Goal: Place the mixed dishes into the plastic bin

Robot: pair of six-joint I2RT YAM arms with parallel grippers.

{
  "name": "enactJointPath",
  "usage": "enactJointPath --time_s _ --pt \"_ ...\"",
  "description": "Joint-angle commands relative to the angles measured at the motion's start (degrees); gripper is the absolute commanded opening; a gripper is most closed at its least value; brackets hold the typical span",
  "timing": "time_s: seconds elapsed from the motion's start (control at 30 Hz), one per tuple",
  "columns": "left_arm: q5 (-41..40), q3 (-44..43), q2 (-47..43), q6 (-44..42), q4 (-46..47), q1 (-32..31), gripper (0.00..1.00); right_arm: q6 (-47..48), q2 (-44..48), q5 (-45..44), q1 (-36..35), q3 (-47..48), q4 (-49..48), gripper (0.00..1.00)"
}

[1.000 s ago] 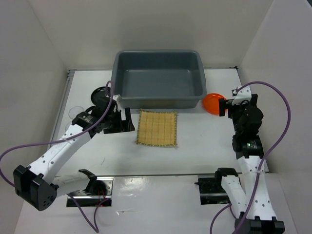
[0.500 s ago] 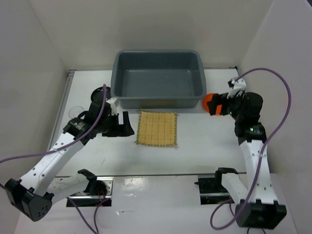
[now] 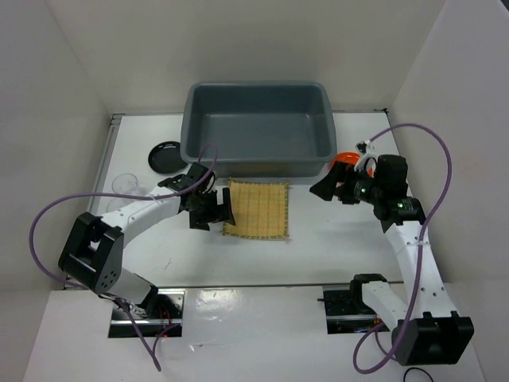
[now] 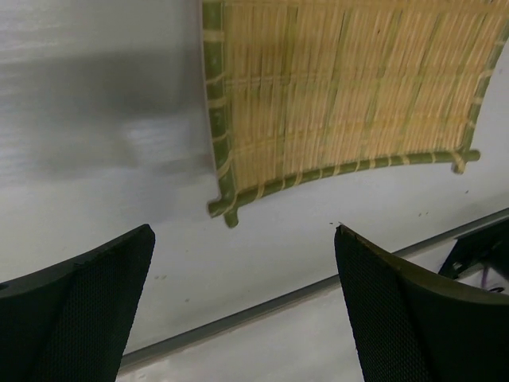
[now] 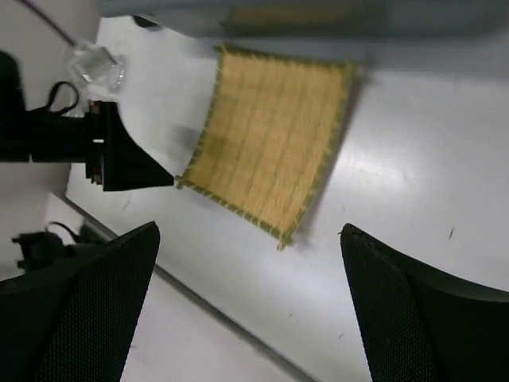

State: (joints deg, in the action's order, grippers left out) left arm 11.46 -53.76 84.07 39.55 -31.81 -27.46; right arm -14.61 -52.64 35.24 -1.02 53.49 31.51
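Observation:
My left gripper is at the opposite edge, so my right gripper should go down and toward the left in the top view, onto the bamboo-patterned plate's facing edge [image 3: 286, 211] [image 5: 324, 159].
The tan bamboo-patterned plate [image 3: 256, 208] lies flat in front of the grey plastic bin [image 3: 262, 165]. My left gripper [image 3: 216, 213] is open and empty at the bamboo-patterned plate's left edge. In the left wrist view the bamboo-patterned plate lies just beyond my open gripper [image 4: 242, 235]. My right gripper [image 3: 328, 189] is open and empty, right of the bamboo-patterned plate. It hides most of the orange plate [image 3: 346, 158]. The right wrist view shows the bamboo-patterned plate and a clear cup [image 5: 97, 65] beyond that gripper [image 5: 250, 231]. The black plate [image 3: 165, 154] and a clear cup [image 3: 126, 185] sit at the left.
White walls close in the table on the left, back and right. Purple cables [image 3: 56, 215] loop from both arms. Metal mounting plates [image 3: 147, 310] sit at the near edge by the arm bases. The bin holds nothing that I can see.
My left gripper moved right to the bamboo-patterned plate's left edge, uncovering the black plate. My right gripper swung left from the orange plate toward the bamboo-patterned plate.

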Motion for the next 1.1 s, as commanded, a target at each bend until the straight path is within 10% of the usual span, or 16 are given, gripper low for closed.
enactJointPath --time_s 0.0,0.53,1.07 --pt "1.46 -2.49 1.53 4.04 7.28 0.39 1.0 -14.48 0.52 1.97 2.51 -6.38 1.97 0.99" --pt "5.05 2.25 3.55 1.85 10.81 6.8 1.0 -34.95 -17.41 -7.11 -11.55 -18.86 -21.39 0.99" --pt "17.53 7.44 18.58 0.09 26.53 8.74 1.0 -33.64 -38.76 -9.68 -14.36 -13.24 -31.41 0.99"
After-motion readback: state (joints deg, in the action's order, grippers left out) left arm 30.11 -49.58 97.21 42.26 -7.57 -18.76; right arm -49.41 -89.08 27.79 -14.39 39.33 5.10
